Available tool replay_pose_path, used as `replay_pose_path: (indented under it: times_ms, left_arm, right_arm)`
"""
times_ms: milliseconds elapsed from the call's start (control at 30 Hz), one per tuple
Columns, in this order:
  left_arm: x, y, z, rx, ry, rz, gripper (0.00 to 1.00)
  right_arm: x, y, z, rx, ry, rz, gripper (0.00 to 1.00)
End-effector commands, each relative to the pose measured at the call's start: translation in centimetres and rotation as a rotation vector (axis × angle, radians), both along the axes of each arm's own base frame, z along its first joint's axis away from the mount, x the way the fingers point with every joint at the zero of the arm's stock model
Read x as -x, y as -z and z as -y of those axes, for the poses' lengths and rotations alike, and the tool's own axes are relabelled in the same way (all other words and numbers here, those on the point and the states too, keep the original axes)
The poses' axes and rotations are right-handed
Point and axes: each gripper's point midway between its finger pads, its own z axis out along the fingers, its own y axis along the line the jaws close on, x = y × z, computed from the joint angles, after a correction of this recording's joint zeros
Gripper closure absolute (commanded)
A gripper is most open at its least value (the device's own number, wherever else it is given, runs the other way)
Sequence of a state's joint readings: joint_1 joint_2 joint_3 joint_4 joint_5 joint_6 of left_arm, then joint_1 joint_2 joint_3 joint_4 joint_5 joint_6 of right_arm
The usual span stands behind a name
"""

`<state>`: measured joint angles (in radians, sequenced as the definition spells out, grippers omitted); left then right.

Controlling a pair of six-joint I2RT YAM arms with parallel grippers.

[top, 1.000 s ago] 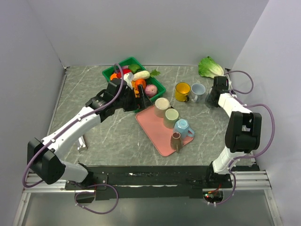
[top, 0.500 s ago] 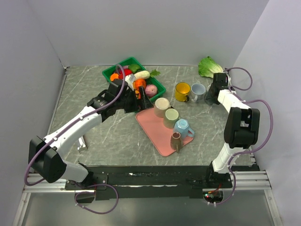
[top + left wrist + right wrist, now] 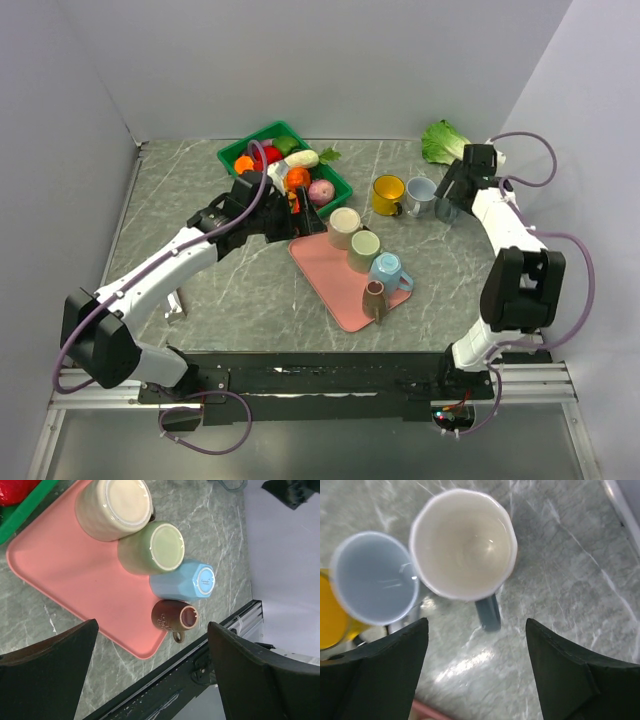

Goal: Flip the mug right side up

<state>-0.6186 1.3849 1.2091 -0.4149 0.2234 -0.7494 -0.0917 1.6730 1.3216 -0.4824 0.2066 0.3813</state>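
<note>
Below my left gripper and to its right in the top view, the brown mug's handle juts free, so next I move across, back and down to pinch it.
A dark mug with a white inside (image 3: 462, 542) stands right side up on the table, its handle (image 3: 487, 612) pointing at my right gripper (image 3: 476, 630). That gripper is open above it and touches nothing. A pale blue mug (image 3: 372, 577) and a yellow mug (image 3: 388, 194) stand upright beside it. On the pink tray (image 3: 325, 265), cream (image 3: 114, 507), green (image 3: 152, 547) and blue (image 3: 182, 580) mugs sit bottoms up, with a small brown mug (image 3: 172, 616) at the near corner. My left gripper (image 3: 152, 625) hangs wide open above the tray, holding nothing.
A green basket (image 3: 232, 147) full of vegetables stands at the back, left of the mugs. A lettuce (image 3: 447, 142) lies in the back right corner. Grey walls close in the table on three sides.
My right gripper has opened from shut, letting go of the dark mug, and has drawn up and back from it. The left arm has hardly moved.
</note>
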Motion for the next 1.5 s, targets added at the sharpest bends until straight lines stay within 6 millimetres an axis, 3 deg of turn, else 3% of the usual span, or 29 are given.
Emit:
replay_pose_path:
  times_ms: [0,167,200,267,333,367,400,467,700,867,967,1167,1333,1467]
  left_arm:
    - [0.4,-0.4,0.9,0.05,0.033,0.009,0.04]
    - [2.0,0.5,2.6,-0.006,0.088,0.028,0.04]
    - [3.0,0.5,3.8,-0.019,0.122,0.033,0.04]
    - [3.3,2.0,4.4,-0.082,0.082,0.001,0.04]
    - [5.0,3.4,6.0,-0.132,0.117,-0.039,0.03]
    - [5.5,3.8,6.5,-0.148,0.125,-0.047,0.02]
    - [6.2,3.9,7.0,-0.18,0.123,-0.053,0.01]
    - [6.9,5.0,7.9,-0.219,0.13,-0.08,0.02]
    - [10.2,7.1,10.6,-0.271,0.127,-0.12,0.12]
    - [11.3,8.3,13.0,-0.237,0.124,-0.123,0.18]
    - [12.0,7.8,15.4,-0.21,0.138,-0.121,0.22]
    - [13.1,9.7,18.3,-0.226,0.09,-0.154,0.27]
    - [12.7,12.1,18.4,-0.263,0.009,-0.194,0.39]
    - [12.8,13.2,18.0,-0.308,-0.03,-0.187,0.4]
  right_arm:
    - [1.8,-6.6,-0.5,-0.043,0.03,0.116,0.14]
    - [5.1,-6.4,-3.8,-0.194,-0.034,0.105,0.12]
    - [5.9,-7.2,-4.3,-0.215,-0.04,0.127,0.12]
    - [7.4,-6.6,-4.8,-0.25,-0.015,0.115,0.15]
    - [9.2,-7.5,-6.6,-0.335,-0.048,0.135,0.17]
    - [10.3,-6.6,-7.1,-0.361,-0.051,0.114,0.19]
    - [11.3,-7.6,-7.9,-0.392,-0.069,0.143,0.2]
    - [13.0,-7.0,-8.2,-0.407,-0.065,0.12,0.21]
    - [17.6,-9.3,-8.6,-0.412,-0.066,0.176,0.2]
    - [21.0,-10.5,-8.6,-0.397,-0.05,0.176,0.2]
    - [21.6,-11.0,-9.0,-0.42,-0.052,0.175,0.2]
    - [22.4,-11.8,-9.1,-0.423,-0.05,0.219,0.2]
    - [23.2,-11.0,-8.8,-0.404,-0.035,0.223,0.2]
    - [23.8,-10.9,-8.5,-0.388,-0.027,0.223,0.2]
